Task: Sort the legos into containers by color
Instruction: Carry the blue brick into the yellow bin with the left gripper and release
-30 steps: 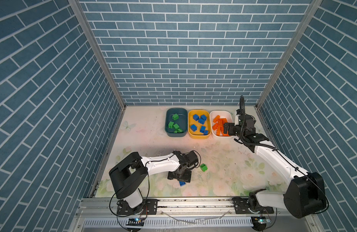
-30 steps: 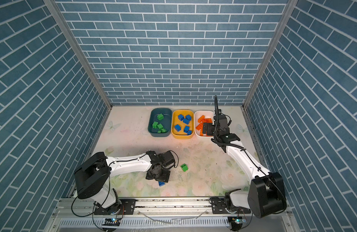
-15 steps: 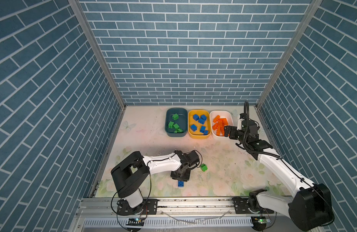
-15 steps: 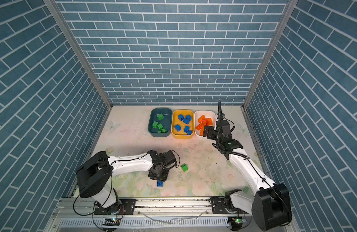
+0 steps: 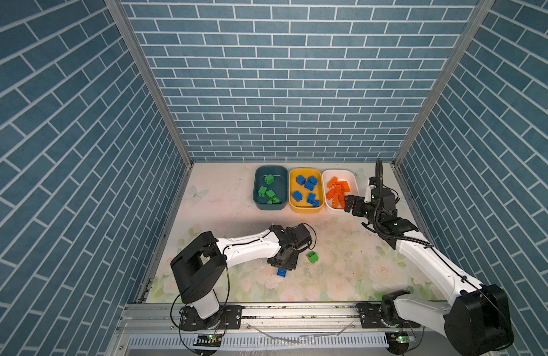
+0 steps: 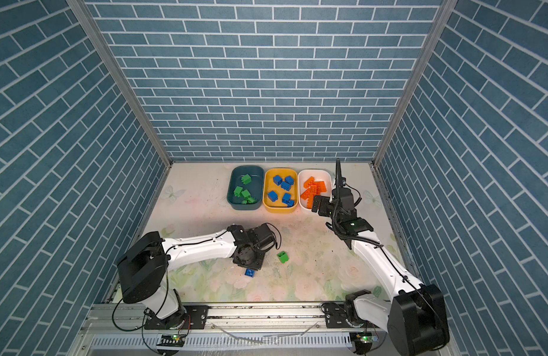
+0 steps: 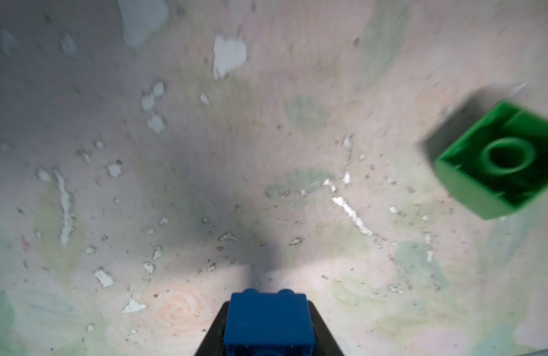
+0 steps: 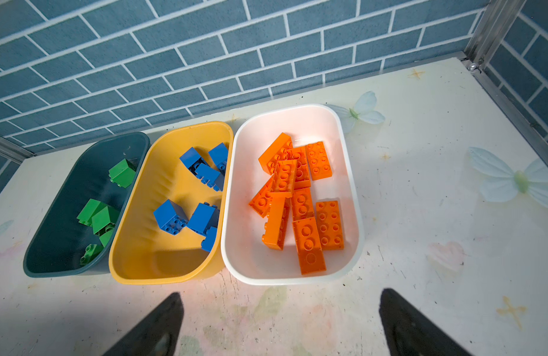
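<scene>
The yellow container (image 5: 303,188) already has blue legos in it and is outward of my left gripper. My left gripper should next lift the blue lego outward over the middle of the container and let go of it there.
My left gripper (image 7: 268,326) is shut on a blue lego (image 7: 268,320), whose studs point away from the camera. In both top views it sits low over the mat at the front centre, with the blue lego (image 5: 282,272) (image 6: 250,272) showing below it. A green lego (image 5: 312,256) (image 7: 497,166) lies upside down just to its right. At the back stand three containers: teal (image 5: 262,177) with green legos, yellow (image 5: 306,209) with blue ones, white (image 5: 354,182) with orange ones. My right gripper (image 5: 349,205) (image 8: 279,297) is open and empty at the white container's near right corner.
Brick-patterned walls enclose the floral mat on three sides. A metal rail (image 5: 266,311) runs along the front edge and carries both arm bases. The three containers stand side by side against each other near the back wall.
My left gripper has closed on the blue lego, which has shifted slightly toward the back. My right gripper has drawn a little away from the white container, still open.
</scene>
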### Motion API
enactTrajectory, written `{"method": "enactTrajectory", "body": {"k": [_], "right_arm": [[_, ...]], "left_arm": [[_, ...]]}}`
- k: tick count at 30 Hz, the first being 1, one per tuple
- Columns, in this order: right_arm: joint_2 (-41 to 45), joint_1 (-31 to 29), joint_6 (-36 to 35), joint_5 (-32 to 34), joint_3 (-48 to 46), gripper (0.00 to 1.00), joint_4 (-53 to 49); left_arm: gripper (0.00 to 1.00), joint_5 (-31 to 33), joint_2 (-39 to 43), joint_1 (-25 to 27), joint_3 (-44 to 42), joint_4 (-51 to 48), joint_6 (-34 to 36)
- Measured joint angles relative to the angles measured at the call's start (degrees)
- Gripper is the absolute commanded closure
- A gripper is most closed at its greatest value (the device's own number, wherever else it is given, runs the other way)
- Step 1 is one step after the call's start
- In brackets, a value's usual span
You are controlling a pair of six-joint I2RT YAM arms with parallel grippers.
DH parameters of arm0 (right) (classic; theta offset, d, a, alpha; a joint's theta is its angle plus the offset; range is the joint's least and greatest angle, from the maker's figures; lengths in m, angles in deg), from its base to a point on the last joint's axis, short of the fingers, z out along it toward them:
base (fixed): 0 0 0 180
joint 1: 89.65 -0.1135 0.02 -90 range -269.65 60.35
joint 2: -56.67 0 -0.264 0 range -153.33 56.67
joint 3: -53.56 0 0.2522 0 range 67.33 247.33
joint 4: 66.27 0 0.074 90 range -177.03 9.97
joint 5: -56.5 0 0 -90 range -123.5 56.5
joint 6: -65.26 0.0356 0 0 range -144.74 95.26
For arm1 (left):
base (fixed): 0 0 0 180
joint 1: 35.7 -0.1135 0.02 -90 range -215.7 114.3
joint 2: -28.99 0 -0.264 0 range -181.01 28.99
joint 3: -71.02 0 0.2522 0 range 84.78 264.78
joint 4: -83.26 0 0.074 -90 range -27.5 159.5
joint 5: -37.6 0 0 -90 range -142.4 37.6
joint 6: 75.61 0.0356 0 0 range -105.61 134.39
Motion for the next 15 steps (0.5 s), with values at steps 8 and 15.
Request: {"method": "enactTrajectory", "body": {"k": [8,15], "right_arm": [[0.0,0.0,1.1,-3.7,-0.1,0.01,0.4],[-0.7,0.0,1.1,-4.7,-0.1,0.01,0.6]], "left_arm": [[0.79,2.2,-0.1,-4.7,8.4,1.2,3.9],[0.78,5.4,-7.1,-12.4,25.5,3.8,11.2]]}}
